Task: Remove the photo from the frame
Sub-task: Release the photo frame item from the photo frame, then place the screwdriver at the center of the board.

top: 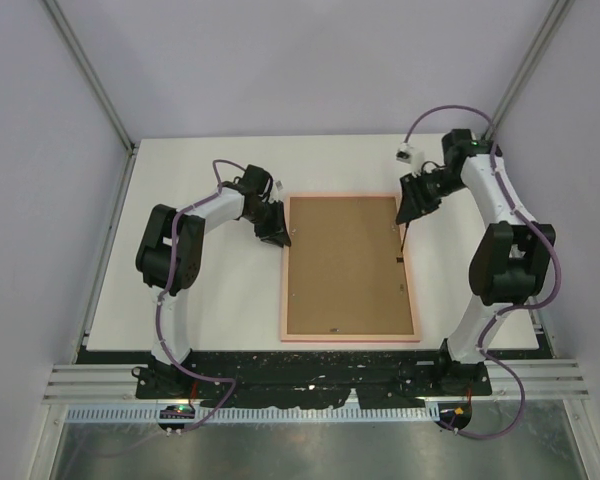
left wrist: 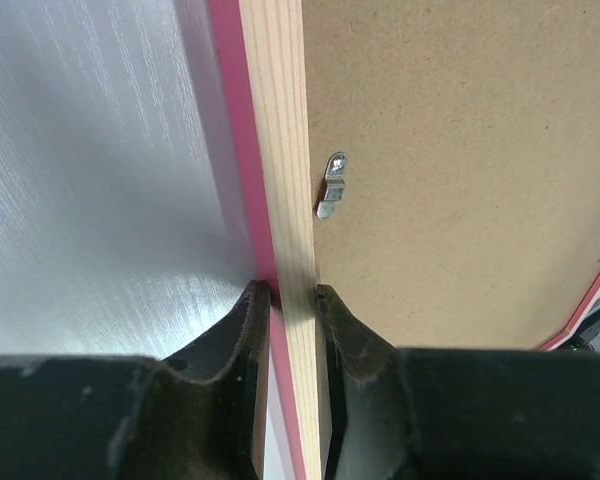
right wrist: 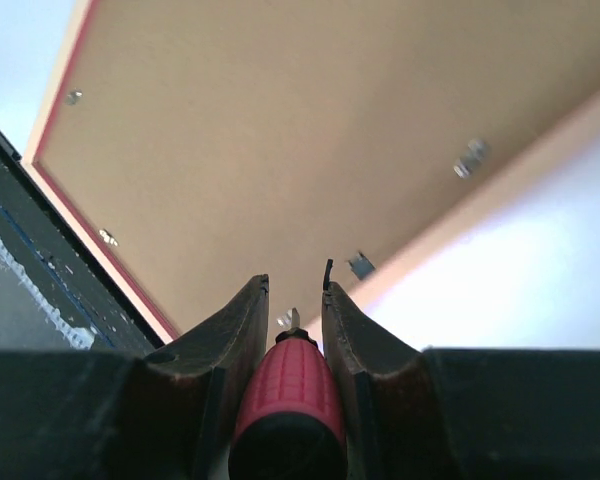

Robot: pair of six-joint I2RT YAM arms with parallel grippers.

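Next I will move my right gripper off the frame [top: 348, 266] and down to release the screwdriver, as bare tabletop lies below it and to its right in the top view.
The frame [top: 348, 266] lies face down in the middle of the white table, pink rim around a brown backing board [left wrist: 460, 180]. The photo is hidden under that board. My left gripper [top: 279, 234] is shut on the frame's left rail [left wrist: 280, 150], one finger on the outer pink side and one on the board side, just below a metal turn clip [left wrist: 333, 185]. At the frame's right edge my right gripper [top: 412, 204] is shut on a red-handled screwdriver [right wrist: 290, 390]. Its thin shaft [top: 404, 242] points down at the right rail, close to a clip [right wrist: 360, 265].
More metal clips [right wrist: 470, 158] sit along the board's edges. A white cable connector [top: 407, 153] hangs near the right arm at the back. A black strip [top: 310, 365] borders the table's near edge, and enclosure walls stand on both sides.
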